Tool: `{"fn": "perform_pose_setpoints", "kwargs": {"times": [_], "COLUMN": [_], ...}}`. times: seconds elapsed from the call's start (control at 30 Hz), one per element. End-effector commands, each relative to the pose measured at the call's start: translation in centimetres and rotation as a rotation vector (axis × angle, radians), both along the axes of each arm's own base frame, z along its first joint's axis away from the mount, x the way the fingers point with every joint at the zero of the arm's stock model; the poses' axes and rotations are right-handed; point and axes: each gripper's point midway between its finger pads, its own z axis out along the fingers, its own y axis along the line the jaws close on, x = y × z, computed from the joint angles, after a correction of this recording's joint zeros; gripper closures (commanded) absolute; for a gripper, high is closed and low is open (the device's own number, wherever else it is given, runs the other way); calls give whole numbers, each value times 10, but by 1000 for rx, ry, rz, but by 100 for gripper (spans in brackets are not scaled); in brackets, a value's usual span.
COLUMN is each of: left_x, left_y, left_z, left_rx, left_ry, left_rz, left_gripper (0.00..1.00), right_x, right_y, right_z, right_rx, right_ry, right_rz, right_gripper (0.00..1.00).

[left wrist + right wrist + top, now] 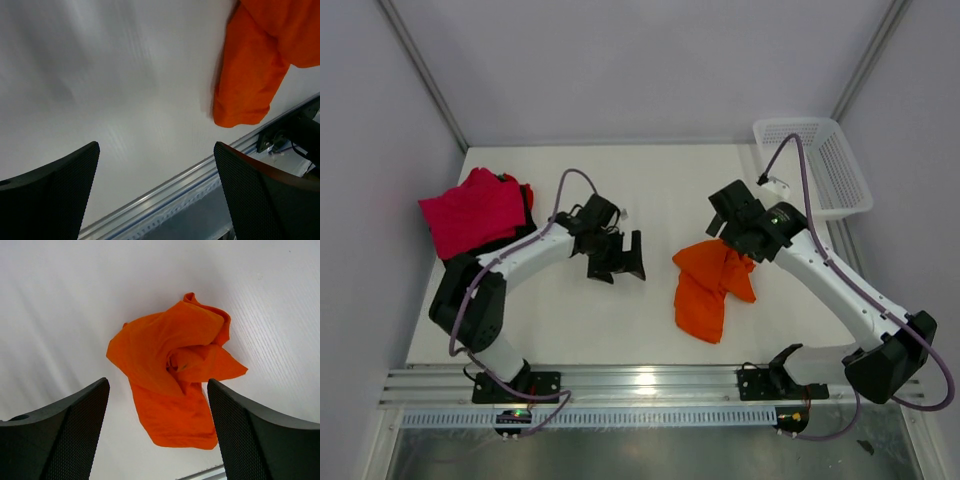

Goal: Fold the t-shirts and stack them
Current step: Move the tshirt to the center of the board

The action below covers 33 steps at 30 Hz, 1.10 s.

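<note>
The open fingers of my left gripper will move across to the orange t-shirt (710, 287) next and go down onto the shirt's facing edge beside the overlapping fold.
A crumpled orange t-shirt (710, 287) lies on the white table right of centre; it also shows in the left wrist view (255, 65) and the right wrist view (170, 345). A magenta t-shirt (475, 212) lies bunched at the far left, with an edge of the black t-shirt (528, 203) showing under its right side. My left gripper (618, 268) (156, 150) is open and empty over bare table, left of the orange shirt. My right gripper (732, 238) (157, 390) is open and empty, above the orange shirt's far end, apart from it.
A white plastic mesh basket (817, 165) stands at the back right corner. A metal rail (640, 385) (175, 185) runs along the near table edge. Walls close in the left, right and back sides.
</note>
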Motion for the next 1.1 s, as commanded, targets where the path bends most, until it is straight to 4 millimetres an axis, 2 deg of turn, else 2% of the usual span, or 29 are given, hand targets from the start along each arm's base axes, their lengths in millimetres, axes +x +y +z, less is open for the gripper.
{"fn": "perform_pose_setpoints", "kwargs": {"times": [0.0, 0.03, 0.07, 0.13, 0.17, 0.3, 0.67, 0.97, 1.07], "left_x": [7, 5, -5, -6, -14, -22, -31, -27, -31], "left_y": [-66, -76, -89, -107, -116, -135, -130, -145, -148], "left_z": [24, 21, 18, 10, 7, -6, -57, -67, -72], "left_rx": [-119, -115, -107, -91, -87, -97, 8, 13, 21], "left_ry": [-60, -57, -50, -37, -28, 17, 142, 151, 174], "left_rz": [-112, -122, -157, -187, -211, -222, -190, -204, -214], "left_gripper": [1, 1, 1, 1, 1, 1, 2, 4, 12], "right_x": [20, 14, 12, 9, 7, 4, 0, -2, -5], "right_y": [16, 11, 8, 6, 6, 6, 3, 7, 5], "right_z": [12, 3, 0, -5, -7, -8, -7, -3, -3], "right_rx": [8, -11, -22, -32, -29, -11, -1, 42, 46], "right_ry": [-79, -33, -15, 9, 18, 10, 11, 2, -1], "right_rz": [92, 70, 57, 46, 40, 39, 20, 13, 1], "right_gripper": [17, 17, 17, 17, 17, 17, 17, 17, 17]}}
